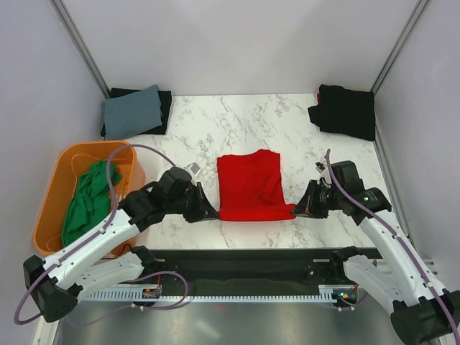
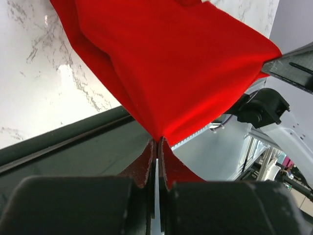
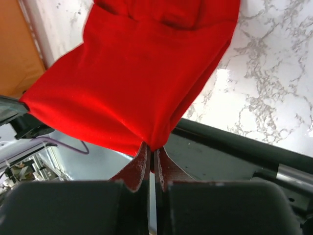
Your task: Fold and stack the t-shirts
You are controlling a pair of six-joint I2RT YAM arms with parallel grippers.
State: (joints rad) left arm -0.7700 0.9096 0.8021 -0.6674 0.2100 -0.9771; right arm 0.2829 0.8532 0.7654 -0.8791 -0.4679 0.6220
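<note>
My right gripper should next carry the near corner of the t-shirt outward over the red t-shirt [image 1: 249, 185] and let it go at the t-shirt's far corner [image 1: 277, 154], because the far part of the t-shirt is lying flat.
A red t-shirt [image 1: 249, 185], partly folded, lies in the middle of the marble table [image 1: 237, 118]. My left gripper [image 1: 213, 213] is shut on its near left corner. My right gripper [image 1: 295, 211] is shut on its near right corner. The near edge is stretched between them, a little above the table. In the left wrist view the red cloth [image 2: 171, 68] fans out from the pinched fingertips [image 2: 146, 161]. In the right wrist view the cloth [image 3: 142, 73] does the same from the fingertips [image 3: 140, 164].
An orange basket [image 1: 59, 183] at the left holds a green shirt [image 1: 85, 201]. A folded grey shirt [image 1: 133, 111] lies on a black one at the back left. A black shirt [image 1: 345, 111] lies at the back right. Walls close in on three sides.
</note>
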